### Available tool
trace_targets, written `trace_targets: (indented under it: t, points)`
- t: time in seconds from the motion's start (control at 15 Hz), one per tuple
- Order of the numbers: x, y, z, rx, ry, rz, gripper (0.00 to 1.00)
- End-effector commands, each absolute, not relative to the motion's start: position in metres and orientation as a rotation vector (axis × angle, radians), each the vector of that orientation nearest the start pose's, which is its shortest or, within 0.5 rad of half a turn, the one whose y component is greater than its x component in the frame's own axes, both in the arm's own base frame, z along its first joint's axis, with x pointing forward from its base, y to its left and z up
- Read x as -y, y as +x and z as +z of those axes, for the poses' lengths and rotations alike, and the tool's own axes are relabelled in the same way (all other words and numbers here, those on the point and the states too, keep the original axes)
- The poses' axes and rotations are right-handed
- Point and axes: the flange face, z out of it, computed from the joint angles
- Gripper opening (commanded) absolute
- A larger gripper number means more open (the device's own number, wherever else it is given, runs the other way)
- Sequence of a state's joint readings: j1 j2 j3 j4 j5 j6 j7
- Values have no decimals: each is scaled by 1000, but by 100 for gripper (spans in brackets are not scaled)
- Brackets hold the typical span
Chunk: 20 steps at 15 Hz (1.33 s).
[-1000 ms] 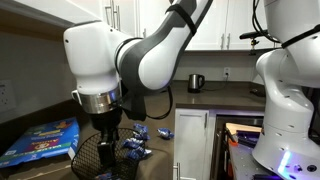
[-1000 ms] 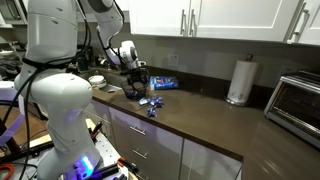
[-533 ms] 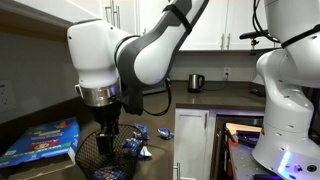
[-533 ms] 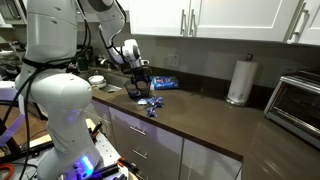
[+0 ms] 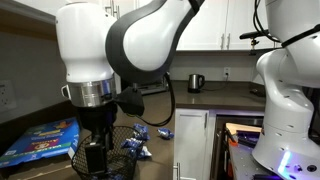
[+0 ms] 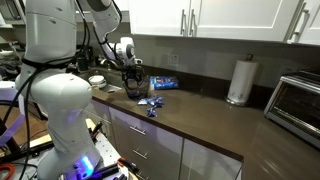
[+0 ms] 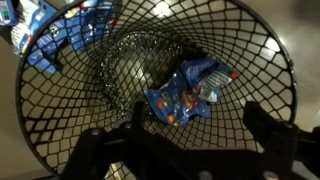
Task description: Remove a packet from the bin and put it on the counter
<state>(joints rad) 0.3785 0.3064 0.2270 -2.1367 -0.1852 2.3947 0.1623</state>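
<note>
My gripper should move down next with open fingers, through the bin's opening and onto the crumpled middle of the blue packet (image 7: 189, 92), because that packet is below on the bin's mesh bottom.
The bin (image 7: 255, 55) is a round black wire-mesh basket that fills the wrist view. One blue packet (image 7: 185, 92) lies crumpled on its bottom. My gripper (image 7: 185, 140) is open and empty, its two dark fingers straddling the space just below the packet, not touching it. In both exterior views the gripper (image 5: 97, 152) (image 6: 130, 78) hangs at the mouth of the bin (image 5: 78, 158) (image 6: 135, 91), which stands on the dark counter (image 6: 200, 110). A few other blue packets (image 5: 136, 146) (image 6: 150, 103) lie on the counter beside the bin.
A flat blue box (image 5: 40, 140) lies on the counter next to the bin and shows through the mesh (image 7: 65, 30). A paper towel roll (image 6: 238, 82) and a toaster oven (image 6: 296, 100) stand further along. A kettle (image 5: 195, 82) stands on the far counter.
The arm has swung closer over the bin and the gripper has risen a little. The packets have not moved.
</note>
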Motion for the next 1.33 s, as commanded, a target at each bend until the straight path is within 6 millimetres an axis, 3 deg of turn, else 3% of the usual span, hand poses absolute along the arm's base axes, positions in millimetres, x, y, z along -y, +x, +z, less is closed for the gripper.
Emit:
trace_targets:
  t: [0.0,0.6,1.27]
  points:
    - [-313,472,258,923,-3006,80,100]
    - [-290,485,255,833,-2769,169,100]
    - [-290,475,228,843,-2765,199,100]
